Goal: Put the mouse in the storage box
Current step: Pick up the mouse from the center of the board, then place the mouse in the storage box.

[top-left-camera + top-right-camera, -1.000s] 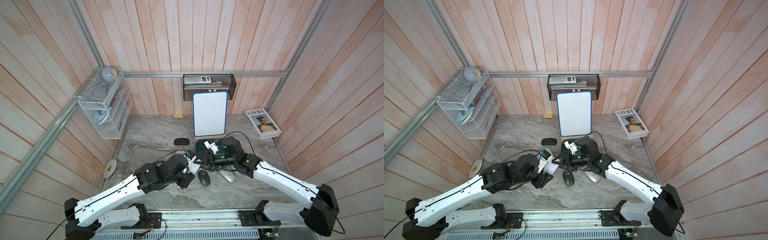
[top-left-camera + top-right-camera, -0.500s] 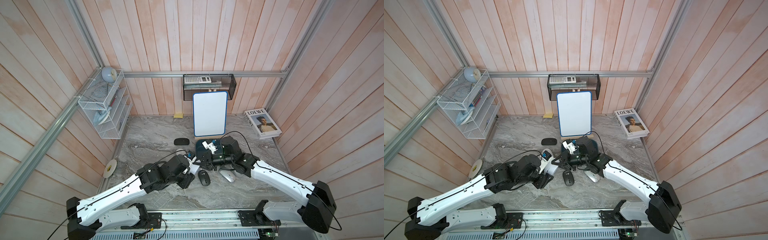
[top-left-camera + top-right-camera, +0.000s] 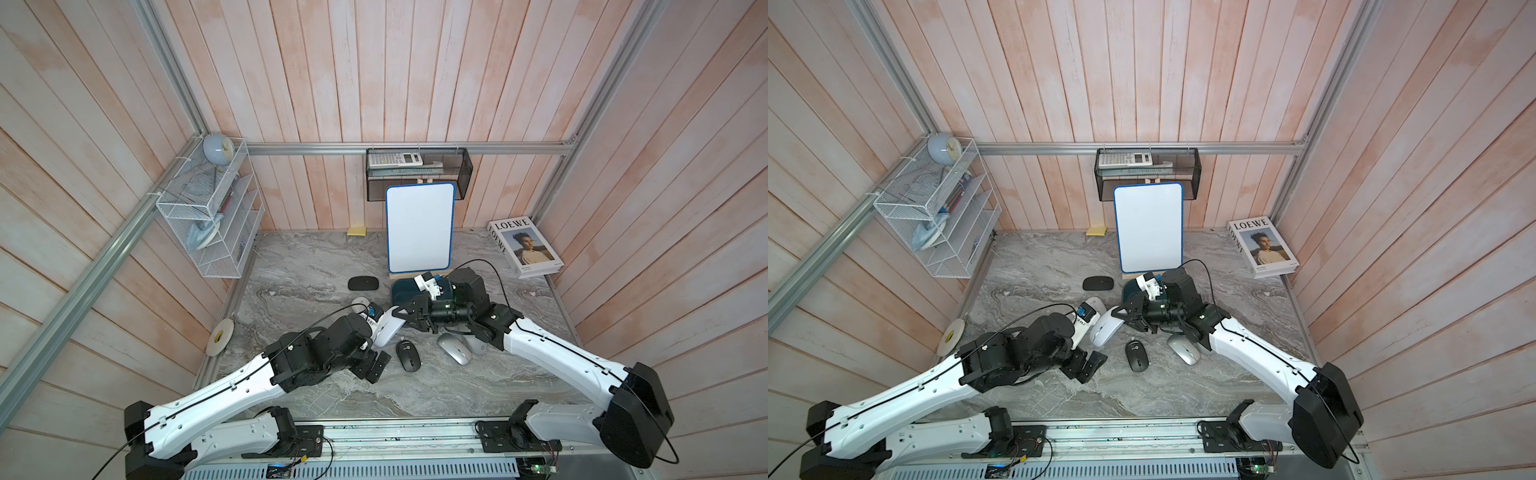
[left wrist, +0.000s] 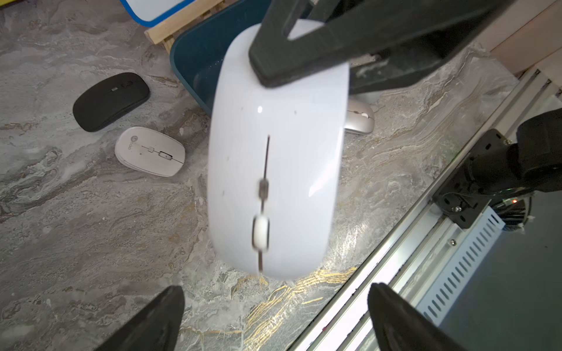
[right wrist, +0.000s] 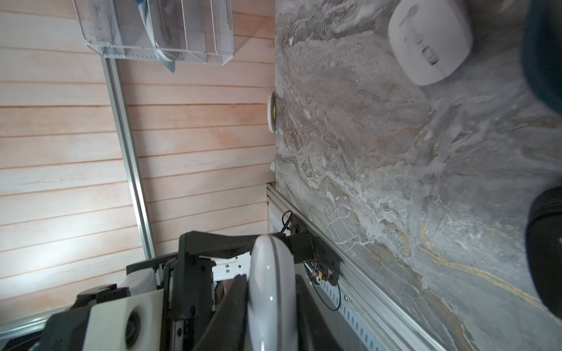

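Observation:
I should next move my right gripper outward and down to let go of the mouse in the storage box (image 3: 401, 291) (image 5: 546, 58), outward and below, since my left gripper is clear.
My right gripper (image 3: 409, 318) is shut on the far end of a white mouse (image 3: 388, 328), which hangs tilted above the table in both top views (image 3: 1105, 328). In the right wrist view the mouse (image 5: 270, 288) stands edge-on, pinched between the gripper's (image 5: 270, 304) dark fingers. My left gripper (image 3: 374, 365) is open just short of the mouse's near end; its wrist view shows the mouse (image 4: 273, 152) free of the spread gripper (image 4: 273, 316). The dark teal storage box (image 3: 401, 291) lies behind the mouse, partly hidden by the right wrist.
Loose on the marble lie a flat black mouse (image 3: 363, 284), a white-grey mouse (image 4: 150, 152), a small black mouse (image 3: 408, 355) and a silver mouse (image 3: 454, 348). A whiteboard (image 3: 419, 228) stands behind the box, a book (image 3: 525, 251) at back right, a tape roll (image 3: 219, 336) at left.
The right gripper has shut on the white mouse. The left gripper, shut on it before, has opened and let it go.

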Tool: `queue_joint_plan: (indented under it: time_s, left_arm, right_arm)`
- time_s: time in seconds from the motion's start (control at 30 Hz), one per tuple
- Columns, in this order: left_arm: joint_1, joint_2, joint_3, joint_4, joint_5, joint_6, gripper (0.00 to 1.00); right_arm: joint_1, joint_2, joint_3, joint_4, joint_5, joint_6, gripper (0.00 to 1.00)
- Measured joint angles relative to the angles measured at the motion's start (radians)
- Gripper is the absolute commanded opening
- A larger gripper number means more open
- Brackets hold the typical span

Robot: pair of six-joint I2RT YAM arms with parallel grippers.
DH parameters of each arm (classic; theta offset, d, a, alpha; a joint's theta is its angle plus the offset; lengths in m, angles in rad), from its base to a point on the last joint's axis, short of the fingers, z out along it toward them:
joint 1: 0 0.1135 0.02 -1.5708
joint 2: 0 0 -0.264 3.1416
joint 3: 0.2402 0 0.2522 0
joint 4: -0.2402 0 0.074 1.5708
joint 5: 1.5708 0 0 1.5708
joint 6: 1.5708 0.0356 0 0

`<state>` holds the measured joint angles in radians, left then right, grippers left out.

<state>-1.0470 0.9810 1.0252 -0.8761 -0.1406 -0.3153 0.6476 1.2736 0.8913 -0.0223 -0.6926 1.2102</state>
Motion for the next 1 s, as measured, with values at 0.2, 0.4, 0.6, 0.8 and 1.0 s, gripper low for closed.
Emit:
queue_joint_plan:
  time_s: [0.2,0.4,0.6,0.8,1.0]
  left_arm:
    - [0.133,-0.074,-0.023,-0.013,-0.025,-0.042,1.00]
    - [0.349,-0.100,-0.073,-0.029,0.014,-0.093,1.00]
    - [0.439,-0.100,-0.079,-0.024,0.066,-0.108,1.00]
    - [0.454,-0.114,-0.112,-0.017,0.108,-0.108,1.00]
    - [0.454,-0.152,-0.129,-0.006,0.133,-0.108,1.00]
  right_arm:
    - [-0.191,0.001,-0.025,-0.003,0.099,-0.069,0.11]
    - [-0.228,0.066,-0.057,0.076,0.243,-0.154,0.10]
    - [-0.228,0.166,-0.121,0.195,0.362,-0.194,0.12]
    - [-0.228,0.274,-0.135,0.332,0.431,-0.196,0.12]
    - [-0.227,0.424,-0.135,0.475,0.438,-0.147,0.13]
